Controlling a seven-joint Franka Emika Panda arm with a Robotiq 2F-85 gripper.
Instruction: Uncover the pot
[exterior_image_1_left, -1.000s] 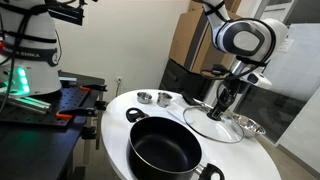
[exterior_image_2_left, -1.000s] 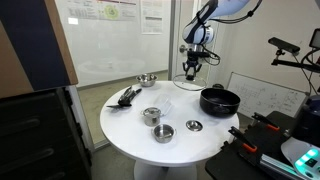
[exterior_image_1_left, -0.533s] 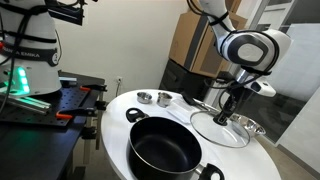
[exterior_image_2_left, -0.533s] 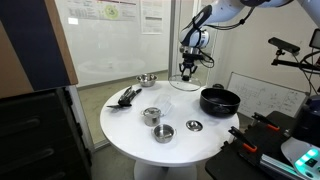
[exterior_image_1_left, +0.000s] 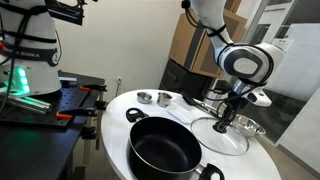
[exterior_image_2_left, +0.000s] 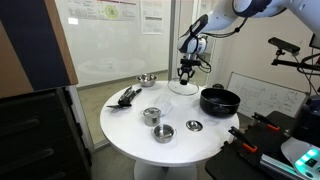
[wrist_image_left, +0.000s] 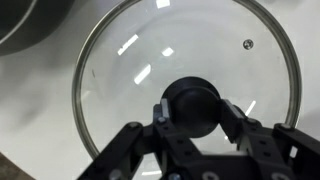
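The pot is uncovered. My gripper will next lower the glass lid (exterior_image_1_left: 222, 137) onto the clear tabletop below it beside the open pot and let go of the knob.
The large black pot (exterior_image_1_left: 165, 150) stands open on the round white table, its dark inside showing; it also shows in an exterior view (exterior_image_2_left: 219, 100). The round glass lid (exterior_image_1_left: 222, 137) with a black knob hangs low over the table's far side, apart from the pot, and is seen in an exterior view (exterior_image_2_left: 183, 88) too. My gripper (exterior_image_1_left: 227, 117) (exterior_image_2_left: 186, 71) stands straight above it. In the wrist view the gripper (wrist_image_left: 192, 112) has a finger on each side of the knob of the lid (wrist_image_left: 130, 70).
A shiny steel bowl (exterior_image_1_left: 250, 127) sits right beside the lid. Two small steel cups (exterior_image_1_left: 145, 97) (exterior_image_1_left: 164, 98) stand at the table's edge. Another steel bowl (exterior_image_2_left: 146, 80), black utensils (exterior_image_2_left: 127, 96) and small steel dishes (exterior_image_2_left: 164, 132) lie across the table (exterior_image_2_left: 125, 125).
My gripper has carried the lid further away from the pot and lower, but still above the table beside the steel bowl.
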